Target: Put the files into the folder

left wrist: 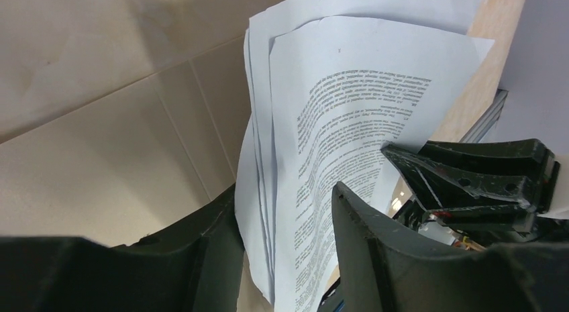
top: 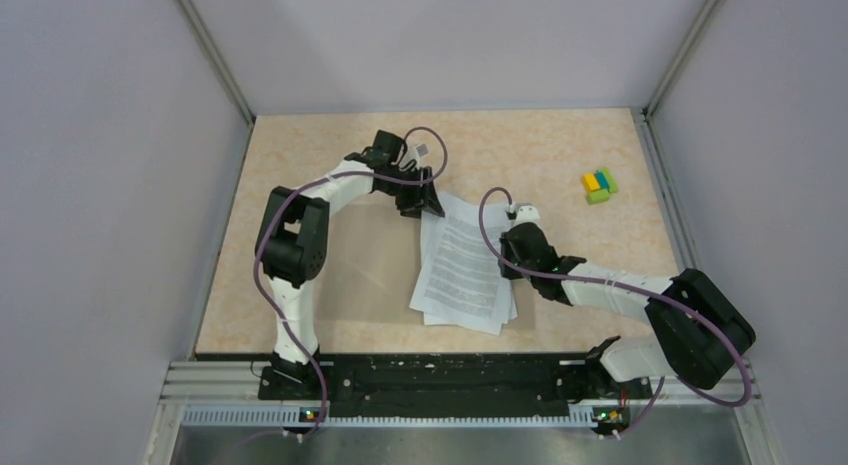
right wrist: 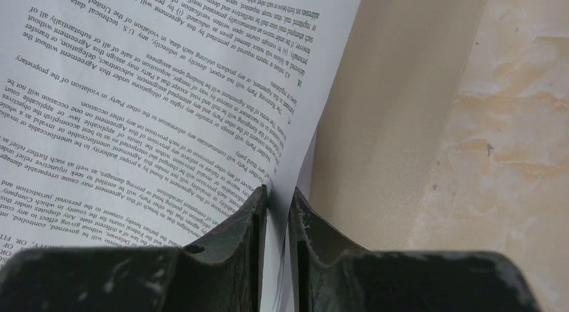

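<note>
I will next lower my left gripper and move it slightly back along the edge of the files. Then it will close on the files' left edge [top: 427, 218] between its parted fingers.
The files [top: 462, 270], white sheets of small black print, lie slightly fanned on the tan folder [top: 370, 260], which is spread flat on the table. At their far corner is my left gripper [top: 428, 203]. In the left wrist view its fingers stand apart with the files [left wrist: 349, 104] between them, the stack against the left finger [left wrist: 215, 225]. My right gripper [top: 512, 247] is at the sheets' right edge. The right wrist view has that gripper [right wrist: 278, 191] shut on the files [right wrist: 134, 90], over the folder [right wrist: 382, 124].
A small yellow, blue and green block cluster [top: 599, 185] sits at the back right of the marbled table [top: 540, 145]. Grey walls and metal posts enclose the table on three sides. A black rail [top: 440, 385] runs along the near edge.
</note>
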Motion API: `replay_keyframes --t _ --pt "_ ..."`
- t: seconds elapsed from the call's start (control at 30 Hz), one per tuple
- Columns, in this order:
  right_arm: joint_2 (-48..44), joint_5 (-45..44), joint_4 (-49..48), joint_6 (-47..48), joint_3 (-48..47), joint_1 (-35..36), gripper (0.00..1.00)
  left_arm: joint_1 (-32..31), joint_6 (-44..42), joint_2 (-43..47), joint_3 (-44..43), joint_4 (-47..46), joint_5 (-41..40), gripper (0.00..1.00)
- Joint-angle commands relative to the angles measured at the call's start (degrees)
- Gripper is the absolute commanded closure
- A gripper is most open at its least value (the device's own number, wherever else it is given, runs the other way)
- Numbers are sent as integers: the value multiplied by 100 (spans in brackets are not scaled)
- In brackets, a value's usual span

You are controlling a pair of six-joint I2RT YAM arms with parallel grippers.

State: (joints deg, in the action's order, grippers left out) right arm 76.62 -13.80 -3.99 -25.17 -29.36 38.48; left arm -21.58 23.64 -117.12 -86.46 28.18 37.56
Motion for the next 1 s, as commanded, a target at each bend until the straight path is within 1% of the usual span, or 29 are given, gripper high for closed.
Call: replay_keyframes --t 0.0,0.13,0.27,0.4,0.53,0.7,0.83,0.97 --pt "71 222 -357 -49 -145 -7 83 -109 19 273 163 -34 -226 48" --pt "33 174 -358 -100 -133 -7 83 -179 -41 229 150 204 -598 46" --pt "25 171 -373 -147 -103 -3 84 -179 -22 267 237 164 -530 46" --pt "43 280 -482 -174 -88 -7 84 -194 34 284 278 181 -379 51" --pt "68 418 -616 -173 -112 -7 84 -197 52 289 303 247 -418 56" --pt "68 495 -680 -181 -157 -7 83 -272 129 272 289 226 -429 59" --pt "51 501 -678 -207 -188 -7 83 -373 162 293 257 240 -555 64" --pt "9 496 -714 -237 -145 -11 80 -514 90 371 235 316 -842 78"
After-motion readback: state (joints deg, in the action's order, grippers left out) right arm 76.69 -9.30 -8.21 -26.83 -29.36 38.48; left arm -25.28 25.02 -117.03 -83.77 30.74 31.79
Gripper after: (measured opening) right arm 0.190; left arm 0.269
